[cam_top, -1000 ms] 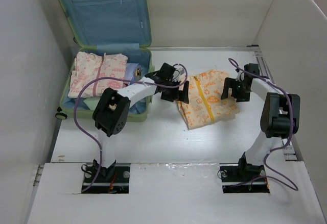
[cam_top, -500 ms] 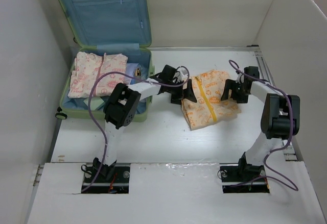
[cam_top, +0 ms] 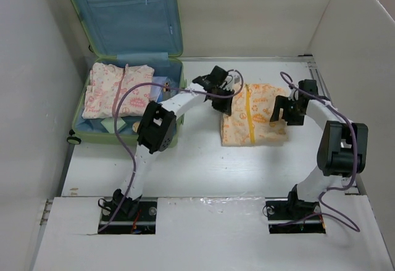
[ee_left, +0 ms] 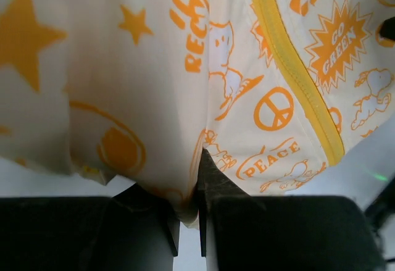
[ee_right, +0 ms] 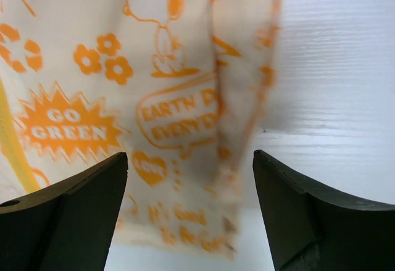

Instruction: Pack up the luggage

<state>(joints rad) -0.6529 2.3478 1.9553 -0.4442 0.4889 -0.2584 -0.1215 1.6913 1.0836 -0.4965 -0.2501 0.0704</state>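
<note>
My left gripper rises next, then carries the fold left in the top view to release it over the pink-printed garment there.
The luggage (cam_top: 92, 137), a light green suitcase with blue lining, lies open at the far left, its lid raised. A cream garment with orange prints and a yellow zipper (cam_top: 253, 120) lies on the table in the middle right. My left gripper (cam_top: 223, 101) is at its far-left edge, shut on a fold of the fabric (ee_left: 185, 203); the garment (ee_left: 271, 55) fills the left wrist view. My right gripper (cam_top: 282, 112) stands open over the garment's right edge (ee_right: 203, 129), its jaws (ee_right: 190, 160) wide apart, one on either side of the hem.
Inside the suitcase lie a folded pink-printed garment (cam_top: 117, 89), a light blue piece (cam_top: 160, 86) and a pale green piece (cam_top: 114, 126). White walls enclose the table on the left, back and right. A purple cable (cam_top: 117, 110) loops from the left arm over the suitcase.
My left gripper has swung right and farther back to the garment's left edge and shut on the fabric. The garment has turned and shifted. The right gripper has barely moved.
</note>
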